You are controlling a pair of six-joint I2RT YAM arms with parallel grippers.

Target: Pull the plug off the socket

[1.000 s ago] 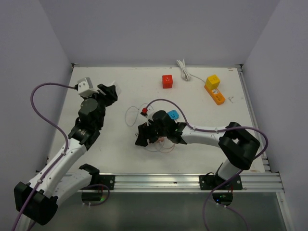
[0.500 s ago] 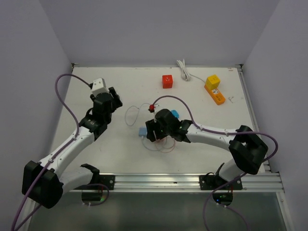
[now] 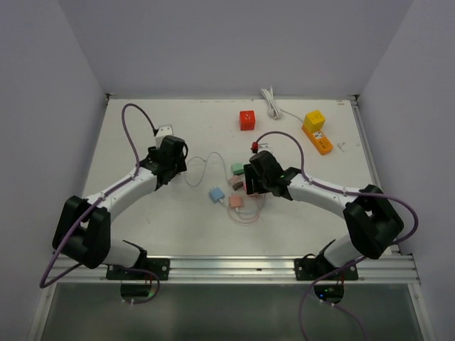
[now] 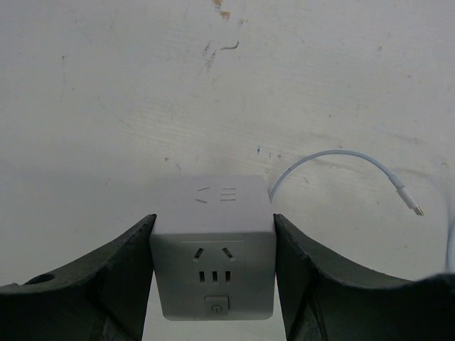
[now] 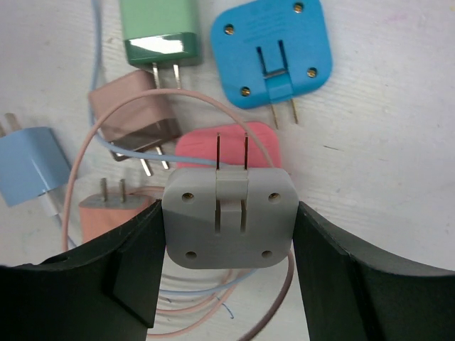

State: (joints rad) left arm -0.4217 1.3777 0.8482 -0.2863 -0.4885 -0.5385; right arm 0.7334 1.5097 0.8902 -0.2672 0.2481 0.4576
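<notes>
The white cube socket's slots are empty, so my left gripper moves down to the bare table beside the thin cable next and opens there.
My left gripper (image 4: 213, 224) is shut on a white cube socket (image 4: 213, 284) with empty slots and a power button. No plug is in it. In the top view the left gripper (image 3: 173, 158) is left of centre and hides the socket. My right gripper (image 5: 227, 213) is shut on a grey two-prong plug (image 5: 229, 227), held just above a heap of plugs. In the top view the right gripper (image 3: 252, 177) is at the table's middle, well apart from the left one.
Loose plugs lie below my right gripper: green (image 5: 158, 28), blue (image 5: 271, 50), brown (image 5: 135, 117), light blue (image 5: 28, 167), pink (image 5: 227, 142), with thin cables. At the back stand a red cube (image 3: 247, 119), a yellow cube (image 3: 314, 119), an orange strip (image 3: 318, 140) and a white cord (image 3: 270, 103).
My left arm has swung down and toward the table's middle. My right gripper has moved right and back, uncovering the green, blue and pink plugs.
</notes>
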